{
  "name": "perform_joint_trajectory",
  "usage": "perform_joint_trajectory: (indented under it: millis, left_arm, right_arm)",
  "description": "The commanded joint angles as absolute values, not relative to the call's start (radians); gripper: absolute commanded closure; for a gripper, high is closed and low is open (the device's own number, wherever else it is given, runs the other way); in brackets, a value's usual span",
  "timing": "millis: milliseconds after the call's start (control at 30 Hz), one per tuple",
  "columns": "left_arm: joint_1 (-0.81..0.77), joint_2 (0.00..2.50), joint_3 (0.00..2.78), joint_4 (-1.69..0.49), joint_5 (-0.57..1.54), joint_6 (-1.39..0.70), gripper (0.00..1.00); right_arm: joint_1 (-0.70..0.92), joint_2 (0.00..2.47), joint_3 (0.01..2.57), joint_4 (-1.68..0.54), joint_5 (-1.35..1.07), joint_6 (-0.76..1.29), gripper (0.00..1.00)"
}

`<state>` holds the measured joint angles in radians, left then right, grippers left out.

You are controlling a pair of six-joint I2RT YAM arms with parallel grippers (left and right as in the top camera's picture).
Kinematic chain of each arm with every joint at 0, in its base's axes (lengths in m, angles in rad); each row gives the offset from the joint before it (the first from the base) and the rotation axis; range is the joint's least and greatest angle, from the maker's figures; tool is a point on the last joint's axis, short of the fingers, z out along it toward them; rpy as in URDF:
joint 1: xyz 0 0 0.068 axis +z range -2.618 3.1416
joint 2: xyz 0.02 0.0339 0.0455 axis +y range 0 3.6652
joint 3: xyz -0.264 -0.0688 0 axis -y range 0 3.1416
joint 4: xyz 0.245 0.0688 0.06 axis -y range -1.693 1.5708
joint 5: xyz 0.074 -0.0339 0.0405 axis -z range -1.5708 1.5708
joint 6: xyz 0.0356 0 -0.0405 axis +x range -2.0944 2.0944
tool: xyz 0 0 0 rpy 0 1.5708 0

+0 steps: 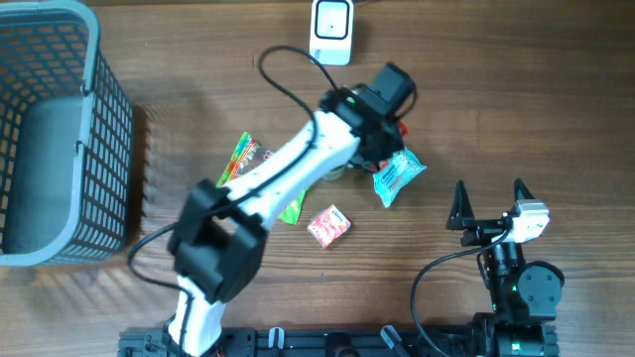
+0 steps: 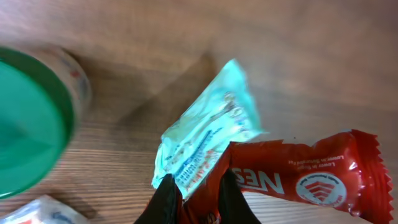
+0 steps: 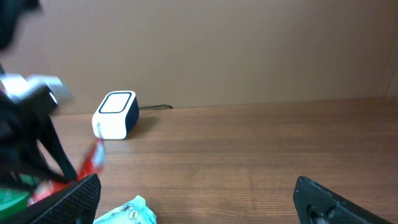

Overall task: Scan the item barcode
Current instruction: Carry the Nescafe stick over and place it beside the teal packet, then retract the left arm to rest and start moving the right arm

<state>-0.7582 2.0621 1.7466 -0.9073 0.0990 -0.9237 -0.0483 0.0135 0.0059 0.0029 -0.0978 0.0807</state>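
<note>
I will next lower my left gripper toward the bare wood beside the teal packet, on the packet's jar side, and let go of the red wrapper [image 2: 298, 180] there, because that part of the wood is clear.
My left gripper [image 2: 199, 196] is shut on one end of a red snack wrapper [image 2: 298, 180] with white lettering, held above the table. It hangs over a pale teal packet [image 2: 208, 134] lying on the wood. From overhead the left gripper [image 1: 389, 129] is just below the white barcode scanner [image 1: 331, 30] at the back edge, with the teal packet [image 1: 399, 176] beneath it. In the right wrist view the scanner [image 3: 116, 114] stands at the left and the red wrapper [image 3: 93, 158] dangles blurred. My right gripper [image 1: 489, 198] rests open and empty at the front right.
A grey mesh basket [image 1: 60, 139] fills the far left. A red-and-white packet [image 1: 328, 225] [image 1: 243, 154] and a green packet, partly hidden by the arm [image 1: 291, 210], lie near the left arm. A green-lidded jar [image 2: 28, 118] sits beside the teal packet.
</note>
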Motion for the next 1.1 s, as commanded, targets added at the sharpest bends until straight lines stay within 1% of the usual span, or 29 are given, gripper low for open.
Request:
perform_joint_trajectory:
  millis: [0, 33, 133, 200, 233, 367, 400, 433, 500, 533, 567, 800, 933, 1000, 1067]
  left_arm:
    - [-0.772, 2.128, 1.739, -0.905, 0.079, -0.96, 0.94]
    - [-0.768, 2.146, 1.738, -0.91, 0.055, -0.983, 0.96]
    - [-0.743, 2.155, 1.738, -0.909, 0.009, -1.002, 0.96]
    - [-0.725, 2.155, 1.738, -0.896, 0.008, -1.003, 0.93]
    - [-0.714, 2.156, 1.737, -0.893, -0.003, -1.003, 0.9]
    - [-0.701, 2.169, 1.731, -0.89, -0.039, -1.003, 0.89]
    - [-0.707, 2.173, 1.732, -0.89, -0.039, -1.003, 0.82]
    - [-0.715, 2.176, 1.732, -0.89, -0.039, -1.003, 0.69]
    - [-0.728, 2.175, 1.732, -0.89, -0.038, -1.003, 0.37]
    - [-0.736, 2.172, 1.733, -0.889, -0.036, -1.003, 0.16]
    - [-0.738, 2.168, 1.735, -0.884, -0.039, -1.002, 0.0]
    - [-0.673, 2.097, 1.842, -0.887, -0.046, -0.972, 0.0]
    - [-0.637, 2.02, 1.99, -0.886, -0.05, -0.87, 0.0]
    - [-0.627, 1.99, 2.069, -0.886, -0.096, -0.836, 0.0]
    - [-0.611, 1.961, 2.163, -0.867, -0.2, -0.797, 0.0]
  right_arm:
    - [-0.043, 0.007, 0.005, 0.006, -0.113, 0.07, 0.0]
    - [-0.043, 0.007, 0.005, 0.006, -0.113, 0.071, 0.0]
    - [-0.043, 0.007, 0.005, 0.006, -0.113, 0.071, 0.0]
    - [-0.043, 0.007, 0.005, 0.006, -0.113, 0.07, 0.0]
    - [-0.043, 0.007, 0.005, 0.006, -0.113, 0.071, 0.0]
    - [-0.043, 0.007, 0.005, 0.006, -0.113, 0.071, 0.0]
    - [-0.043, 0.007, 0.005, 0.006, -0.113, 0.071, 0.0]
    - [-0.043, 0.007, 0.005, 0.006, -0.113, 0.071, 0.0]
    - [-0.043, 0.007, 0.005, 0.006, -0.113, 0.07, 0.0]
    - [-0.043, 0.007, 0.005, 0.006, -0.113, 0.07, 0.0]
    - [-0.043, 0.007, 0.005, 0.006, -0.113, 0.07, 0.0]
    - [-0.043, 0.007, 0.005, 0.006, -0.113, 0.071, 0.0]
    - [-0.043, 0.007, 0.005, 0.006, -0.113, 0.071, 0.0]
    - [-0.043, 0.007, 0.005, 0.006, -0.113, 0.07, 0.0]
    - [-0.043, 0.007, 0.005, 0.006, -0.113, 0.071, 0.0]
